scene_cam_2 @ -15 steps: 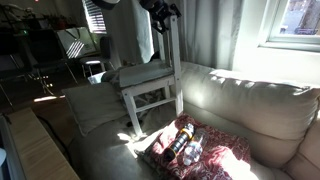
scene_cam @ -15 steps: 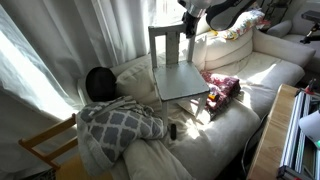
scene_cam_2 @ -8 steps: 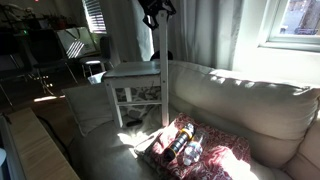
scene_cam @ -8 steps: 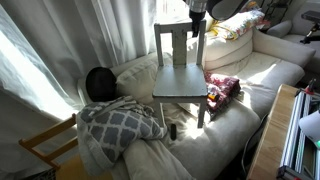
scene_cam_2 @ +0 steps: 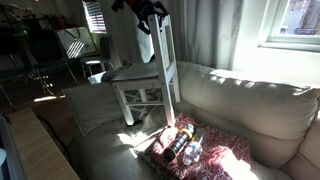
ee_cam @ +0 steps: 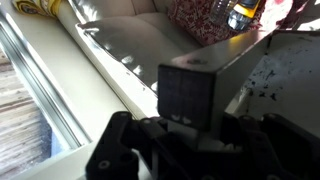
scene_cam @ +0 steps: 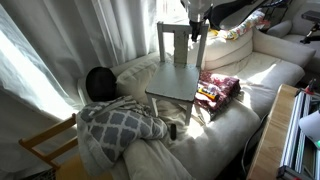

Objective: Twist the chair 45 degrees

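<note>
I will next turn my gripper with the backrest's top corner, lower the chair onto the cream sofa [scene_cam: 184, 137] and let go, because the chair leans with some legs off the cushion.
The white-grey chair [scene_cam: 172, 82] stands on the cream sofa, tilted, with its slatted backrest [scene_cam: 181, 42] towards the curtain. It also shows in an exterior view [scene_cam_2: 140, 72], leaning, with some legs off the cushion. My gripper [scene_cam: 197, 20] comes down from above and is shut on the top corner of the backrest, as the exterior view [scene_cam_2: 150, 12] also shows. In the wrist view the gripper [ee_cam: 195, 125] is dark and clamps the backrest post [ee_cam: 188, 92]. The speckled seat [ee_cam: 275, 70] lies beyond it.
A red patterned cushion with a bottle [scene_cam: 216, 88] [scene_cam_2: 192, 145] lies by the chair's legs. A black round object [scene_cam: 98, 82], a grey-and-white lattice-patterned blanket [scene_cam: 120, 125] and a natural-wood chair [scene_cam: 48, 148] sit nearby. A wooden table edge [scene_cam: 270, 130] runs beside the sofa [scene_cam: 255, 70].
The chair has turned about its upright axis, and its seat now points more towards the blanket. It still tilts. My gripper has stayed shut on the backrest top.
</note>
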### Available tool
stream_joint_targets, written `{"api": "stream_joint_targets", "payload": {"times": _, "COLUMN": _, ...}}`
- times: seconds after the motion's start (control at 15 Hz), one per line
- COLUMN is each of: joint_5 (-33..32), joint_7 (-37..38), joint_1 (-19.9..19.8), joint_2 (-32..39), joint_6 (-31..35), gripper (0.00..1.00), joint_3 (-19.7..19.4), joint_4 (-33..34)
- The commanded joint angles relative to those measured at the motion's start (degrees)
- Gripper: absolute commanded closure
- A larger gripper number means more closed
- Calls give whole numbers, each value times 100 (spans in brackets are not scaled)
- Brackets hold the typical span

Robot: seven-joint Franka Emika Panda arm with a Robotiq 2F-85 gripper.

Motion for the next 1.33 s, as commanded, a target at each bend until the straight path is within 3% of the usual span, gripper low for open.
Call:
{"api": "stream_joint_targets", "payload": {"times": 0.0, "joint_5": -995, "joint_7": 1333, "joint_1": 41, "joint_2": -835, "joint_6": -853, "gripper": 98, "joint_3": -16, "joint_4": 193}}
{"api": "stream_joint_targets", "payload": {"times": 0.27, "joint_5": -878, "joint_7": 2004, "joint_1": -616, "joint_2": -1351, "joint_6": -1898, "gripper": 98, "joint_3": 1036, "joint_4": 91}}
{"api": "stream_joint_targets", "payload": {"times": 0.47, "joint_5": -739, "joint_7": 2289, "joint_1": -1479, "joint_2": -1596, "joint_6": -2273, "gripper": 98, "joint_3": 2152, "joint_4": 39}}
{"api": "stream_joint_targets", "payload": {"times": 0.93, "joint_5": -82, "joint_7": 2904, "joint_1": -3933, "joint_2": -1336, "joint_6": -2078, "gripper": 98, "joint_3": 4960, "joint_4": 38}}
{"api": "stream_joint_targets", "payload": {"times": 1.13, "joint_5": -123, "joint_7": 3314, "joint_1": -4722, "joint_2": -1104, "joint_6": -1850, "gripper": 98, "joint_3": 5766, "joint_4": 33}}
{"api": "stream_joint_targets", "payload": {"times": 1.27, "joint_5": -172, "joint_7": 3456, "joint_1": -5056, "joint_2": -942, "joint_6": -1688, "gripper": 98, "joint_3": 6063, "joint_4": 25}}
